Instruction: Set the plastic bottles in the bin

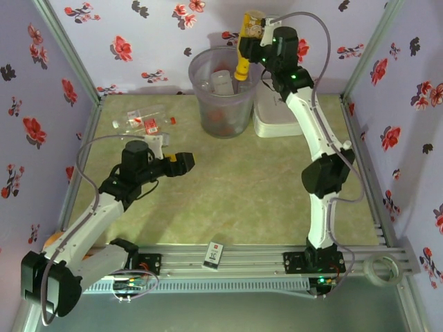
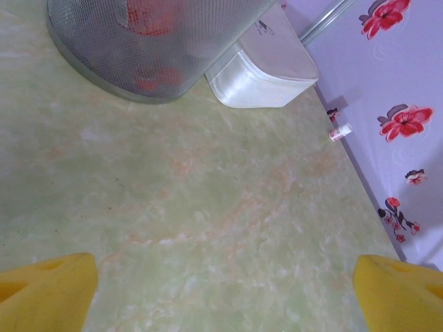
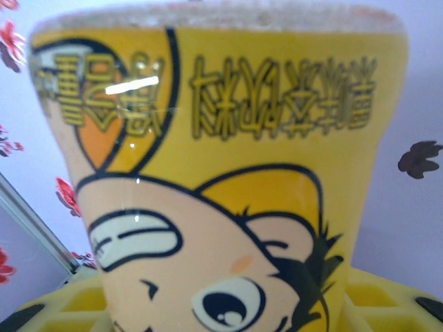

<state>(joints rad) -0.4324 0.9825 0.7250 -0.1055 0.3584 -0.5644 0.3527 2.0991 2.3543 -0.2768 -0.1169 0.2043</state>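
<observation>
The bin's opening (image 1: 223, 69) is below my right gripper, so my right gripper needs to move down toward it next and release the yellow drink bottle.
The yellow squeeze bottle (image 1: 246, 50) with its cartoon label (image 3: 221, 180) hangs cap down over the right rim of the bin (image 1: 220, 104), with my right gripper (image 1: 255, 43) shut on it. Its yellow fingers (image 3: 377, 301) show behind the bottle. Clear bottles (image 1: 220, 81) lie inside the bin, and red labels show through its wall (image 2: 149, 41). Another clear bottle (image 1: 142, 122) with a red-and-white label lies on the table at the far left. My left gripper (image 1: 184, 162) hovers low over mid-table, open, nothing between its fingertips (image 2: 52, 290). A small bottle (image 2: 340, 131) stands upright by the right wall.
A white lidded box (image 1: 275, 119) stands right of the bin, touching it (image 2: 266, 72). A black-and-white card (image 1: 214, 254) rests on the front rail. A tape roll (image 1: 379, 268) sits at the front right. Flowered walls close in three sides.
</observation>
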